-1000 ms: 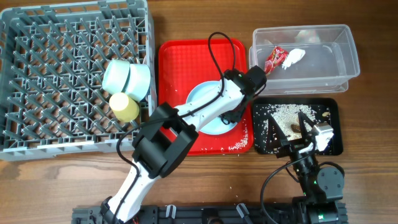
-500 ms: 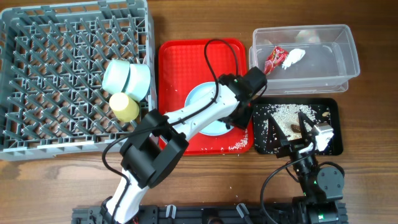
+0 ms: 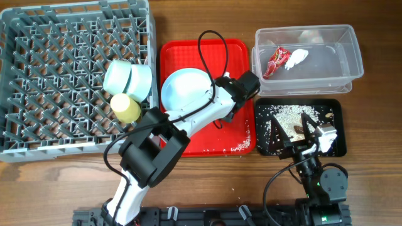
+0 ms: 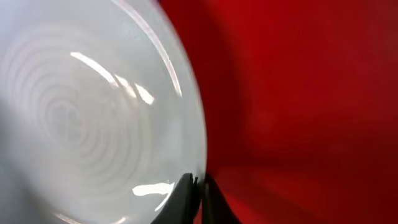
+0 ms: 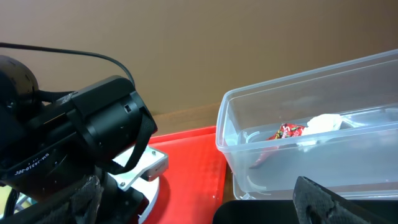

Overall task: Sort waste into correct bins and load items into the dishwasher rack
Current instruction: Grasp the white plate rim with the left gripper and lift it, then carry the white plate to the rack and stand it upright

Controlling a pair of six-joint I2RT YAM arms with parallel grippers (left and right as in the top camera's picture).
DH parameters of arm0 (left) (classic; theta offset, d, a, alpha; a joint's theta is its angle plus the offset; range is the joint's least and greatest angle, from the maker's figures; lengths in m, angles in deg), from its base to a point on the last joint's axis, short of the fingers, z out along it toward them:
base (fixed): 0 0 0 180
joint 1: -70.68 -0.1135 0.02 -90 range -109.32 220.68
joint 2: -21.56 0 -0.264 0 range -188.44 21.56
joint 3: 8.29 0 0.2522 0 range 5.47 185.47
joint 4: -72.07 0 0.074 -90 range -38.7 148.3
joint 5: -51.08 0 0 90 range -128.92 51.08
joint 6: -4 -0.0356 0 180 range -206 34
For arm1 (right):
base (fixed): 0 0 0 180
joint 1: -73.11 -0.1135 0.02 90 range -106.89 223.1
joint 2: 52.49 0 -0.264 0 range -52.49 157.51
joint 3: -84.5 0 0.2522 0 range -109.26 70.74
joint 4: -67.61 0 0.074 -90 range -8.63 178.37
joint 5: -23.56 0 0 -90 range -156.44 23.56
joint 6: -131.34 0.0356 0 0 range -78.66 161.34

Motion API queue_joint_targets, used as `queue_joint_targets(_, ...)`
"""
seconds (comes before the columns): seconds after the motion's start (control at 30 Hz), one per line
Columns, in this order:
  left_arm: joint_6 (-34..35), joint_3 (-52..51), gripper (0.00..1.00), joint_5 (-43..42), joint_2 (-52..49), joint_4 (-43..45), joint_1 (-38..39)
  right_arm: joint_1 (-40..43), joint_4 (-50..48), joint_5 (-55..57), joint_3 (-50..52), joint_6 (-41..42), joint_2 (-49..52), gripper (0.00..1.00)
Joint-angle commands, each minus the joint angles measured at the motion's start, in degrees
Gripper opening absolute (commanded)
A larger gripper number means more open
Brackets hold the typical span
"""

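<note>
My left gripper holds the plate [image 3: 183,89] and should next go up and to the left in the overhead view to release it in the rack's wires beyond the bowls, where the rack's slots are empty.
My left gripper [image 3: 217,85] is shut on the rim of the light blue plate [image 3: 183,89] and holds it tilted over the red tray [image 3: 235,53]. In the left wrist view the jaws [image 4: 199,186] pinch the plate's edge [image 4: 93,118]. The grey rack [image 3: 56,69] holds the stacked pale green and light blue bowls [image 3: 127,80] and the yellow cup [image 3: 125,108]. The clear tub [image 3: 326,69] holds the red wrapper [image 3: 275,61] and white napkin [image 3: 296,58]. The black tray [image 3: 336,113] holds rice [image 3: 282,116]. My right gripper [image 3: 311,135] is open and empty above the black tray.
Loose rice grains [image 3: 239,148] lie at the red tray's front right corner. In the right wrist view the left arm [image 5: 81,149] is close on the left and the clear tub [image 5: 298,180] on the right. Bare wooden table [image 3: 56,188] lies in front of the rack.
My left gripper has lifted the light blue plate by its rim and carried it up and to the left, toward the rack side of the red tray. The right arm has not moved.
</note>
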Motion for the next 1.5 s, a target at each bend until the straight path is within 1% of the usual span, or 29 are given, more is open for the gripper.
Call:
queue_joint_targets(0.0,-0.3,-0.2,0.04,-0.6,0.3,-0.1,-0.2,0.3,-0.3,0.1,0.2,0.4,-0.6,1.00)
queue_joint_targets(0.1,-0.3,1.7,0.04,-0.3,2.8,-2.3,-1.5,0.3,-0.3,0.1,0.2,0.4,-0.6,1.00)
queue_joint_targets(0.17,-1.6,5.4,0.04,-0.3,7.3,-5.4,-2.6,0.3,-0.3,0.1,0.2,0.4,-0.6,1.00)
queue_joint_targets(0.27,-3.4,8.3,0.04,0.2,13.7,-6.7,-2.9,0.3,-0.3,0.1,0.2,0.4,-0.6,1.00)
queue_joint_targets(0.4,-3.4,8.4,0.04,2.0,20.2,-7.2,-2.8,0.3,-0.3,0.1,0.2,0.4,-0.6,1.00)
queue_joint_targets(0.47,-3.3,8.6,0.04,6.3,23.0,-8.9,-2.8,0.3,-0.3,0.1,0.2,0.4,-0.6,1.00)
queue_joint_targets(0.5,-3.3,8.7,0.04,6.9,24.0,-9.2,-2.9,0.3,-0.3,0.1,0.2,0.4,-0.6,1.00)
queue_joint_targets(0.6,-3.3,9.9,0.04,6.4,32.6,-9.2,-5.7,0.3,-0.3,0.1,0.2,0.4,-0.6,1.00)
queue_joint_targets(0.67,-3.4,9.9,0.04,2.9,38.1,-9.5,-10.3,0.3,-0.3,0.1,0.2,0.4,-0.6,1.00)
queue_joint_targets(0.7,-3.5,9.9,0.04,-0.5,40.5,-10.2,-13.7,0.3,-0.3,0.1,0.2,0.4,-0.6,1.00)
queue_joint_targets(0.73,-6.2,9.9,0.04,-7.5,43.1,-11.7,-19.9,0.3,-0.3,0.1,0.2,0.4,-0.6,1.00)
queue_joint_targets(0.8,-12.0,9.9,0.04,-20.4,44.9,-14.9,-30.5,0.3,-0.3,0.1,0.2,0.4,-0.6,1.00)
queue_joint_targets(0.83,-16.7,9.9,0.04,-28.5,45.0,-17.1,-37.0,0.3,-0.3,0.1,0.2,0.4,-0.6,1.00)
queue_joint_targets(0.93,-28.1,8.1,0.04,-45.5,43.1,-20.1,-52.2,0.3,-0.3,0.1,0.2,0.4,-0.6,1.00)
queue_joint_targets(1.0,-33.7,6.8,0.04,-53.4,41.0,-20.4,-59.6,0.3,-0.3,0.1,0.2,0.4,-0.6,1.00)
queue_joint_targets(1.07,-36.6,6.1,0.04,-55.2,38.2,-20.7,-65.3,0.3,-0.3,0.1,0.2,0.4,-0.6,1.00)
queue_joint_targets(1.1,-38.3,6.1,0.04,-55.5,37.1,-21.1,-66.8,0.3,-0.3,0.1,0.2,0.4,-0.6,1.00)
queue_joint_targets(1.17,-42.7,6.1,0.04,-58.9,34.1,-22.5,-69.0,0.3,-0.3,0.1,0.2,0.4,-0.6,1.00)
queue_joint_targets(1.27,-48.0,6.1,0.04,-62.5,29.9,-24.1,-69.3,0.3,-0.3,0.1,0.2,0.4,-0.6,1.00)
queue_joint_targets(1.37,-48.1,6.1,0.04,-65.6,25.7,-24.4,-69.2,0.3,-0.3,0.1,0.2,0.4,-0.6,1.00)
queue_joint_targets(1.47,-47.9,6.1,0.04,-63.9,24.4,-23.9,-69.4,0.3,-0.3,0.1,0.2,0.4,-0.6,1.00)
